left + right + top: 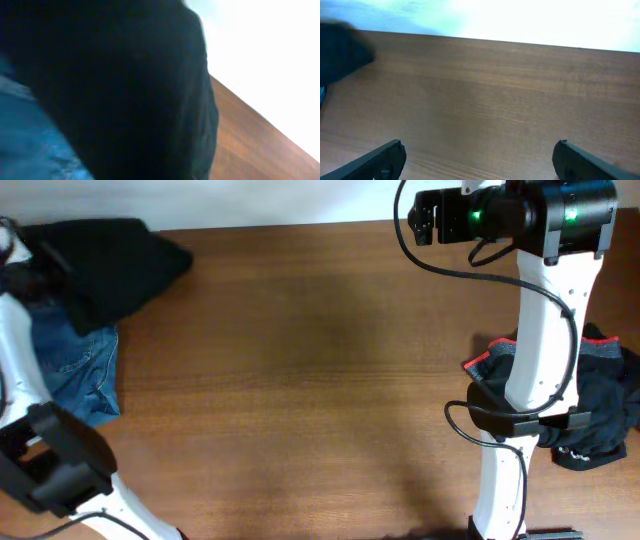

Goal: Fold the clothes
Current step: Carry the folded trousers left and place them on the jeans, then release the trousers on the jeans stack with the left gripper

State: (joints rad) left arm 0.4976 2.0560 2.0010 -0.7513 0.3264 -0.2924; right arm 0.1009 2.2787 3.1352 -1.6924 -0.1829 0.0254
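The black garment (110,255) sticks out beyond the far edge of the folded blue jeans (85,370). My left gripper should pull the garment back and down over the jeans and let it go.
My left gripper holds a black garment (110,255) up at the table's far left corner, partly over folded blue jeans (85,370). In the left wrist view the black garment (125,85) fills most of the frame, with the jeans (25,140) at the lower left. My left gripper (10,250) is at the black garment's left edge; its fingers are hidden. My right gripper (480,145) is open and empty, held above bare table at the far right (420,215). A dark pile of clothes with red trim (605,395) lies at the right edge.
The brown wooden table (300,380) stretches between the two piles. The right arm's white links (540,350) stand in front of the right-hand pile. A white wall runs behind the table's far edge.
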